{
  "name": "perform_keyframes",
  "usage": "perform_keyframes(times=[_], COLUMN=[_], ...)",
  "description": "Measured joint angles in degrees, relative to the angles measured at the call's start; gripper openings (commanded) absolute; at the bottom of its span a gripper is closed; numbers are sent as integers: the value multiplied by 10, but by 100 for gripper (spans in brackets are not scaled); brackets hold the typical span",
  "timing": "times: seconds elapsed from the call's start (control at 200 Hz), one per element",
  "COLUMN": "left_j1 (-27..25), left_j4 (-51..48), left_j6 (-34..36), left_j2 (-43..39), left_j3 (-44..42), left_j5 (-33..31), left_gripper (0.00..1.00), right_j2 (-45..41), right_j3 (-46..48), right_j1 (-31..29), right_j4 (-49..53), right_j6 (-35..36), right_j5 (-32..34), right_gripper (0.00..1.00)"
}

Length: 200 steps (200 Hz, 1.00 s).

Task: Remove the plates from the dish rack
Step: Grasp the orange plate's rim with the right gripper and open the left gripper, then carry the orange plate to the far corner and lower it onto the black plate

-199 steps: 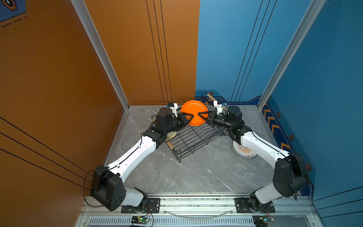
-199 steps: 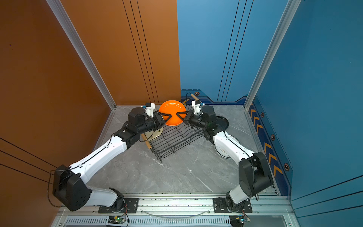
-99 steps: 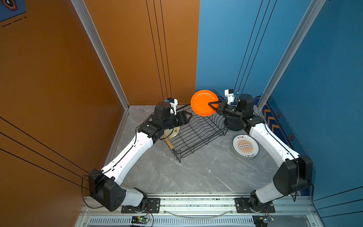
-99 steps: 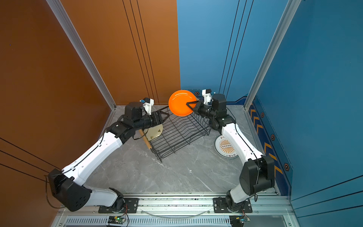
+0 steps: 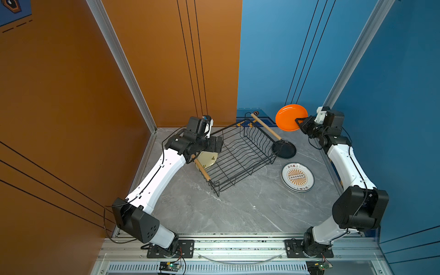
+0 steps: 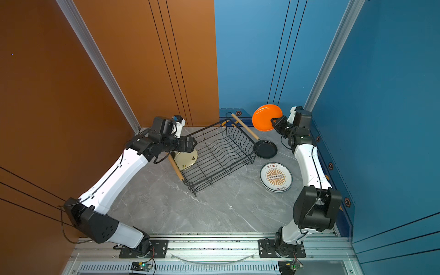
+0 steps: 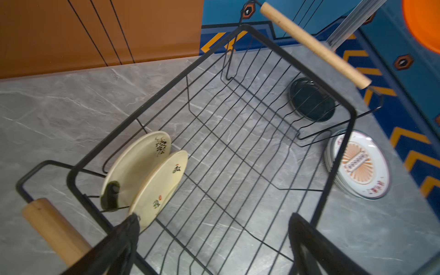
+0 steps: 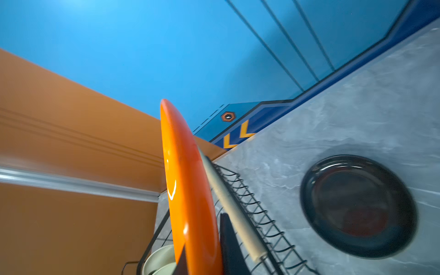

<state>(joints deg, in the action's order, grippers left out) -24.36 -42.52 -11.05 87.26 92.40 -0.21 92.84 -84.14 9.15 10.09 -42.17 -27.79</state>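
Next, my right gripper will bring the orange plate down, tilt it level onto the black plate (image 5: 284, 149) (image 8: 359, 206) and release its rim, since that black plate lies flat and bare below.
My right gripper (image 5: 300, 120) (image 6: 275, 121) is shut on the rim of a plain orange plate (image 5: 289, 116) (image 6: 264, 117), held on edge in the air to the right of the dish rack's far end. In the right wrist view the plate (image 8: 188, 190) stands between the fingers of that gripper (image 8: 204, 252). The black wire dish rack (image 5: 245, 170) (image 6: 221, 171) (image 7: 214, 51) sits mid-table. Two cream plates (image 7: 138, 164) (image 5: 207, 159) stand upright at its left end. My left gripper (image 5: 217, 145) (image 7: 214, 217) hangs open and empty over that end.
A black plate (image 5: 284, 149) (image 8: 357, 207) lies on the table by the rack's right end. A stack of white sunburst plates (image 5: 297, 177) (image 7: 359, 164) lies in front of it. Walls close in behind and on both sides.
Both grippers held the orange plate over the rack. The left one let go, opened and drew back to the rack's left end. The right one carried the plate rightward, off the rack.
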Motion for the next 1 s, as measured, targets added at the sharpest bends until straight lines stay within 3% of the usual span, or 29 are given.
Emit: perform_keyframes(times=[0.14, 0.345, 0.546, 1.001], left_j1=[0, 0, -1, -12], left_j4=[-5, -6, -5, 1], left_j6=[54, 107, 134, 144], left_j2=[26, 53, 59, 71], left_j3=[2, 6, 14, 15], left_j5=[-39, -23, -20, -107], left_gripper=[98, 98, 98, 98], right_j2=[49, 104, 125, 204], right_j3=[12, 37, 40, 40], right_j1=[19, 29, 30, 32], right_j4=[5, 17, 38, 58], right_j6=[8, 18, 38, 64], right_j5=[28, 59, 91, 101], right_gripper=[0, 0, 0, 0])
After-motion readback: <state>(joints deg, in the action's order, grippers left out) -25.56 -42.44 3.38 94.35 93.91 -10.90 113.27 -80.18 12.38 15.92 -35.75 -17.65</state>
